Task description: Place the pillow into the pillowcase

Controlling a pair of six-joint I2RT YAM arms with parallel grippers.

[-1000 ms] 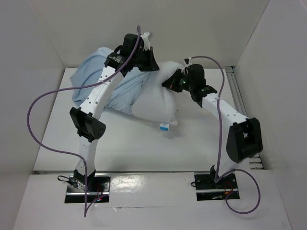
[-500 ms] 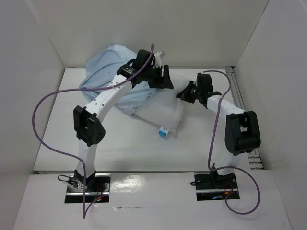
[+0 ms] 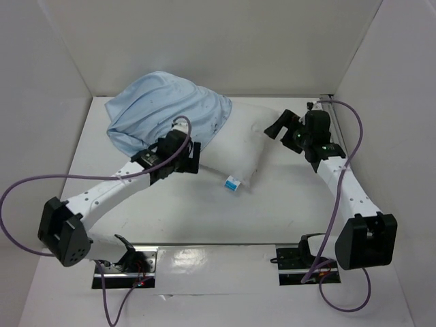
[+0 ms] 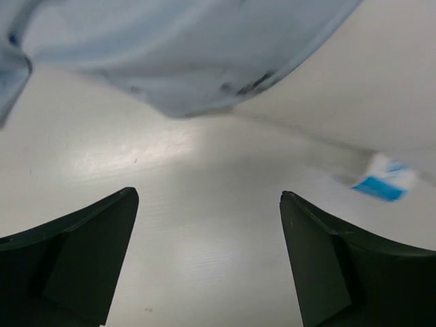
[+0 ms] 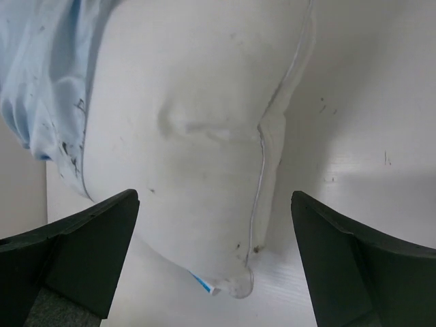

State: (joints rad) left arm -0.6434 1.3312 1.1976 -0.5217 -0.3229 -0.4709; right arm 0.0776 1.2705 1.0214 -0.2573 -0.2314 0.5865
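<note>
The pillowcase's near corner [image 4: 178,102] is loose and points between my left gripper's open fingers, so I should lower toward the tabletop onto it next.
The white pillow [image 3: 244,139] lies on the table toward the back, its blue-and-white tag [image 3: 233,182] at the near corner. The light blue pillowcase [image 3: 162,109] is bunched over the pillow's left end. My left gripper [image 3: 193,158] hovers open over bare table just in front of the pillowcase's edge [image 4: 191,54], the pillow [image 4: 381,88] to its right, and holds nothing [image 4: 208,196]. Off the pillow's right end, my right gripper [image 3: 276,128] is open and empty. In its wrist view the right gripper [image 5: 214,197] looks along the pillow [image 5: 197,136] toward the pillowcase [image 5: 41,75].
White walls close in the table [image 3: 170,204] at the back and on both sides. A metal rail [image 3: 332,112] runs along the right edge by the right arm. Purple cables loop off both arms.
Both grippers opened and let go. The left arm swung down from over the pillowcase to the table in front. The right arm drew back to the right. The pillowcase settled on the pillow.
</note>
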